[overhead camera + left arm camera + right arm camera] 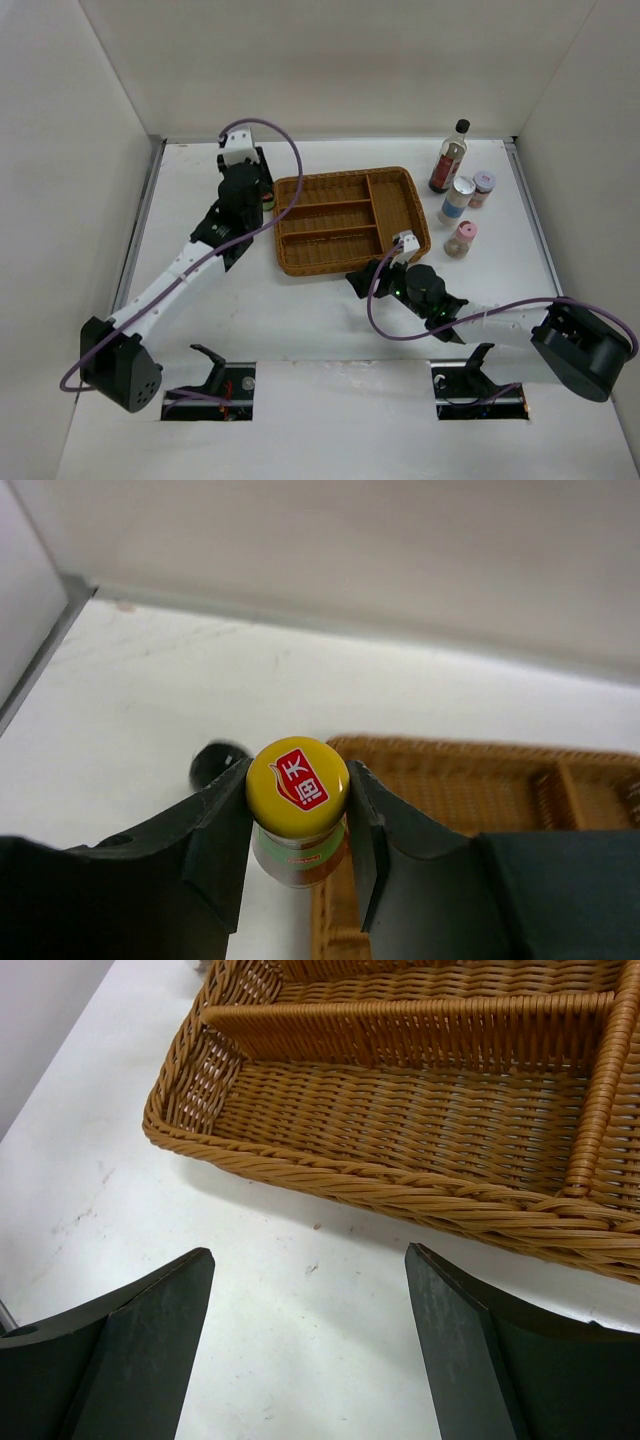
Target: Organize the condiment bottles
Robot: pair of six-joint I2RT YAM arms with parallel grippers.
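The yellow-red-capped bottle goes to the right in the top view next with my left gripper. Then it comes down into the tray's far section [328,189] [450,785], which stands empty.
My left gripper [298,772] is shut on the yellow-red-capped bottle [297,780], holding it at the cap beside the left rim of the wicker tray [480,780]; in the top view this gripper [260,196] is at the tray's left edge. The small black-capped bottle [214,763] stands just behind my left finger. The tall dark-sauce bottle [448,155], the blue-label jar [457,200], the short silver-lidded jar [483,188] and the pink-capped shaker [460,240] stand right of the tray. My right gripper [308,1250] is open and empty over the table, just in front of the tray's near rim.
The brown wicker divided tray [290,255] lies at the table's middle, all its compartments empty. White walls enclose the table on the left, back and right. The right arm [480,320] stretches across the table's front right.
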